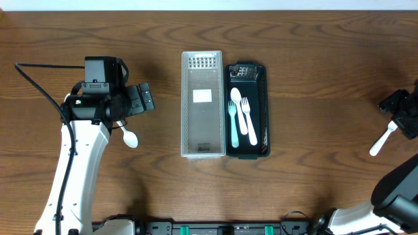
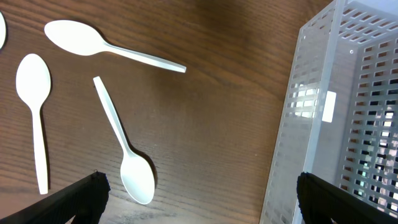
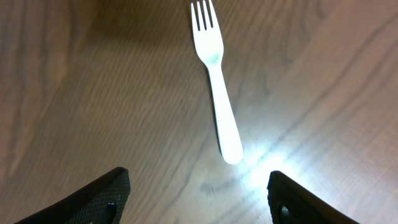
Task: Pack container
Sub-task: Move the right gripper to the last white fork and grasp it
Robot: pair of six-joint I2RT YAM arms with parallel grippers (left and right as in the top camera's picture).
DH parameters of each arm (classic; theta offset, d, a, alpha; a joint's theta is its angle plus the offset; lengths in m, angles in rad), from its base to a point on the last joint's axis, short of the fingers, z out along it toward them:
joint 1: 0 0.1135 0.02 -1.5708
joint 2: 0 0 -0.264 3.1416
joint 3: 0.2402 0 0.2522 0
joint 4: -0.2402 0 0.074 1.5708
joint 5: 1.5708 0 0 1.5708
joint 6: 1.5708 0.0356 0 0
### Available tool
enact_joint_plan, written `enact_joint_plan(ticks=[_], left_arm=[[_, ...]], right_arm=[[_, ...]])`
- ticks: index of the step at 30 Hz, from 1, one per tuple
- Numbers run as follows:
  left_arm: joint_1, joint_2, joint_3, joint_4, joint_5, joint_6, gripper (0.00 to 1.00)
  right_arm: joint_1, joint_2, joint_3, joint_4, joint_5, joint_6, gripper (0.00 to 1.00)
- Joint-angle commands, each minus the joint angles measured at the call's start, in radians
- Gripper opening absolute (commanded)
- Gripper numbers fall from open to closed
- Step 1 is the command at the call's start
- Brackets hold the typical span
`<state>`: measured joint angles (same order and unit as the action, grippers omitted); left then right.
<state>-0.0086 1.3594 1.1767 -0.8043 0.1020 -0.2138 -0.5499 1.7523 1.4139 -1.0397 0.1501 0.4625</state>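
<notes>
The white fork lies clear on bare wood below my open fingers. I will lower my right gripper onto its handle just behind the fork's tined head [image 1: 390,128] [image 3: 216,79].
A clear perforated container [image 1: 202,104] stands mid-table, with a dark container [image 1: 261,85] against its right side holding a mint fork, a white spoon [image 1: 233,116] and a white fork [image 1: 247,119]. My left gripper [image 1: 140,98] is open and empty left of the clear container [image 2: 336,118]. In the left wrist view a white spoon shows between my jaws [image 2: 199,202], with more white spoons [image 2: 112,48] [image 2: 37,112] [image 2: 124,149] lying beyond it and to the left. In the overhead view only one spoon [image 1: 128,137] shows beside the arm. My right gripper [image 1: 398,108] is open and empty above a white fork [image 3: 216,81] at the far right [image 1: 382,140].
A perforated wall stands at the far end of the dark container [image 1: 245,70]. A black cable [image 1: 39,81] runs from the left arm toward the table's left edge. The wooden table [image 1: 326,143] is bare between the containers and the right arm.
</notes>
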Motion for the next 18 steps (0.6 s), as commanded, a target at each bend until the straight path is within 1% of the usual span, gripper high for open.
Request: enact_joint_plan(ticks=[1,4,12,18], left_arm=[[0.0,0.0,0.018,-0.002,0.002,-0.009,0.98],[0.0,0.0,0.018,-0.002,0.002,-0.009,0.98],[0.0,0.0,0.018,-0.002,0.002,-0.009,0.98],[0.0,0.0,0.018,-0.002,0.003,-0.009,0.98]], right_arm=[[-0.019,0.025,-0.043,0.056,-0.016,-0.047,0.74],[-0.029,0.031,-0.105,0.162,-0.056,-0.092,0.74],[-0.049,0.031,-0.29,0.418,-0.113,-0.151,0.74],[-0.082,0.031,-0.372,0.543,-0.136,-0.211,0.74]])
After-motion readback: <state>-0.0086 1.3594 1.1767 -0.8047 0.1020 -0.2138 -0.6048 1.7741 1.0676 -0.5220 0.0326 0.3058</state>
